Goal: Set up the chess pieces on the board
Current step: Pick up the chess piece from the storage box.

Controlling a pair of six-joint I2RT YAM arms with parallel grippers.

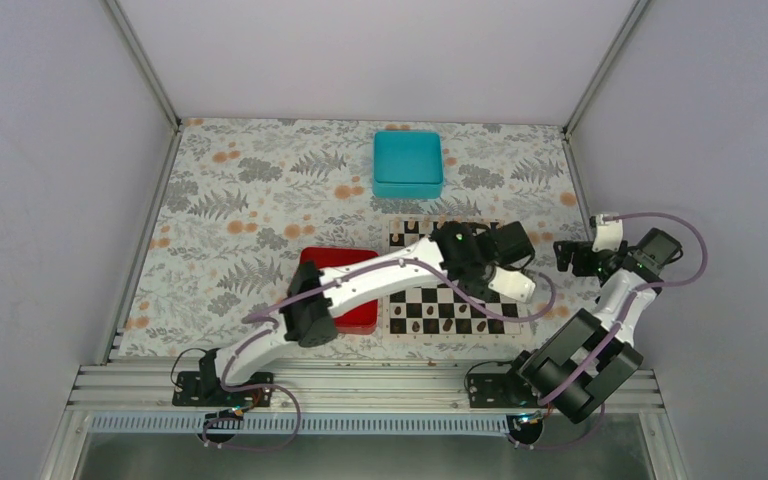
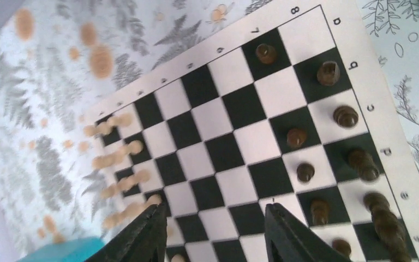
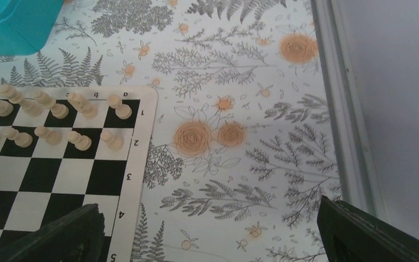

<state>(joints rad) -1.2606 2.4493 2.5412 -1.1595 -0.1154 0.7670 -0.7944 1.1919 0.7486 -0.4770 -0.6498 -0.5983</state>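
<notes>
The dark pieces' ranks show gaps, so my right gripper must go left in the top view, over the board [image 1: 440, 300] and down into the red tray.
The board [image 2: 223, 117] lies under my left gripper [image 2: 215, 210], whose jaws stand apart with nothing between them, over the middle squares. Several dark chess pieces stand on the two ranks at the right of the left wrist view, among them one [image 2: 296, 137] by rank 7 and a taller one [image 2: 328, 72] on the edge rank. From above, the board [image 1: 440, 300] is partly hidden by the left arm. My right gripper [image 3: 210, 207] hangs open and empty over the tablecloth, just right of the board's edge [image 3: 133, 180].
Cream pieces [image 3: 76, 139] fill the board's far two ranks. A red tray [image 1: 360, 318] lies left of the board, under the left arm. A teal box [image 1: 408, 163] sits behind the board. A metal rail [image 3: 341, 109] bounds the table on the right.
</notes>
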